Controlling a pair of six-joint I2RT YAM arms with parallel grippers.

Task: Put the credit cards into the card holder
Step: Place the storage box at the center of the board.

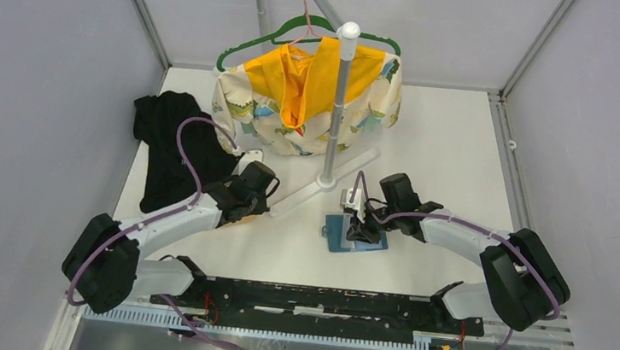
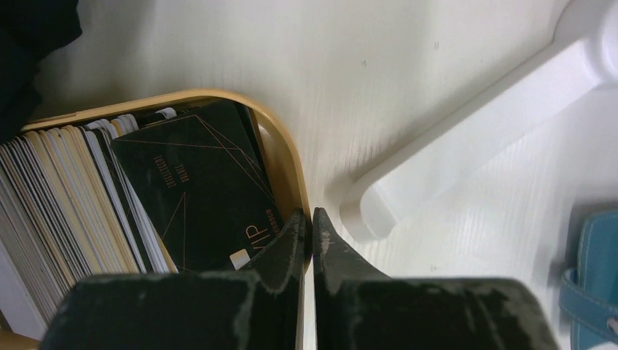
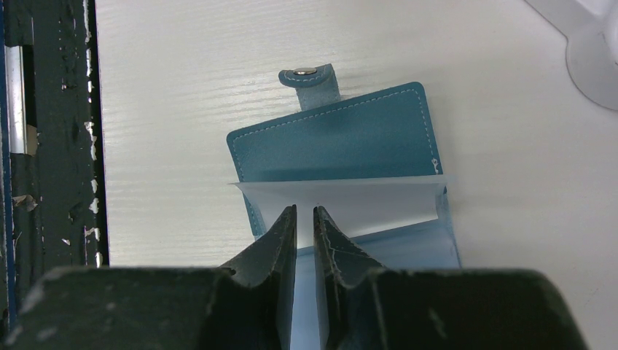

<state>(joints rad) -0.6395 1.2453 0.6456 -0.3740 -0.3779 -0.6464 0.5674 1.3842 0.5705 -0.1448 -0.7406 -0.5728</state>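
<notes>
The card holder's snap tab (image 1: pixel 325 230) (image 2: pixel 592 309) is to the right of my left gripper in the top view, so I will drag the distant tray back toward it and let go of the tray's rim.
The credit cards (image 2: pixel 65 197) stand on edge as dark and light stripes in a tan wooden tray (image 2: pixel 280 157), with a black VIP card (image 2: pixel 197 189) leaning at the front. My left gripper (image 2: pixel 311 214) is shut with its tips gripping the tray's rim; in the top view it (image 1: pixel 241 205) hides most of the tray. The teal card holder (image 3: pixel 335 138) lies open with its snap tab up. My right gripper (image 3: pixel 305 210) is nearly closed and pinches the holder's pale inner sleeve (image 3: pixel 379 197). The holder (image 1: pixel 337 233) and right gripper (image 1: pixel 359 229) sit at the table's middle.
A white stand's long foot (image 2: pixel 466 138) lies just right of the tray, its pole (image 1: pixel 338 100) carrying a yellow patterned garment (image 1: pixel 305 97) on a green hanger. A black cloth (image 1: pixel 171 153) lies at the left. The holder's edge shows in the left wrist view (image 2: pixel 594 277).
</notes>
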